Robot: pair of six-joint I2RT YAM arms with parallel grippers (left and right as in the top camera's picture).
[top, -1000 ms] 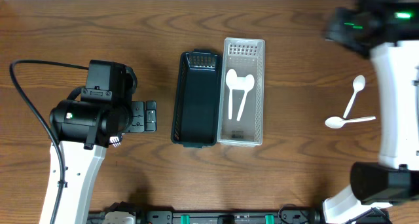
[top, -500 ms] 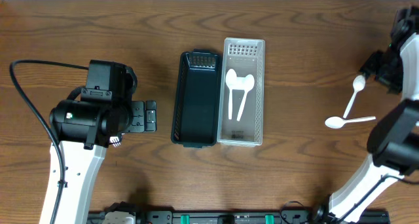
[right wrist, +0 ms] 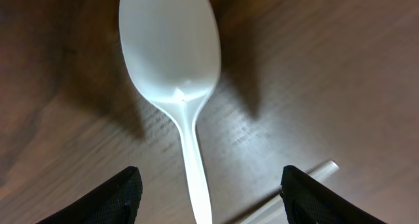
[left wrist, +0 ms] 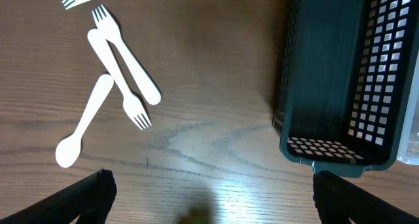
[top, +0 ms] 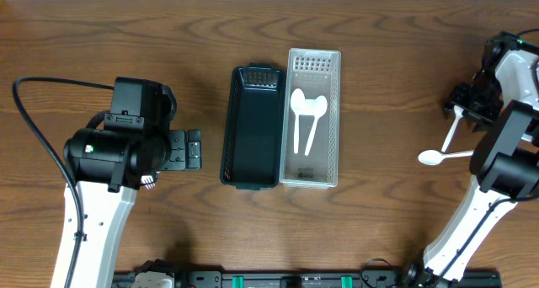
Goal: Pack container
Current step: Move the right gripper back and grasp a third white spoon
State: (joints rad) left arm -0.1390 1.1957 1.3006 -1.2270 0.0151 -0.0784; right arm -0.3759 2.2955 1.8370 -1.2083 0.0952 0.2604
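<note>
My right gripper lowers a little and closes on the upper spoon's handle just behind the spoon's bowl next. That narrow handle part already runs between the open fingers.
A black slotted container (top: 251,128) and a clear one (top: 313,120) stand side by side mid-table; the clear one holds two white spoons (top: 306,120). Two more white spoons lie at the right: an upper one (top: 451,132) and a lower one (top: 446,156). My right gripper (top: 463,105) is low over the upper spoon. In the right wrist view its bowl (right wrist: 171,54) is at the top, left of centre, and its handle runs between my open right gripper's fingers (right wrist: 209,201) untouched. My left gripper (left wrist: 209,198) stands wide open above bare wood, left of the black container (left wrist: 347,73).
In the left wrist view, white forks (left wrist: 124,67) and a white spoon (left wrist: 82,129) lie on the wood left of the black container; the left arm (top: 118,149) hides them from overhead. The lower spoon's handle tip (right wrist: 317,170) shows near my right finger.
The right arm has swung from the table's top right corner down over the upper loose spoon. The left arm and both containers have not moved.
</note>
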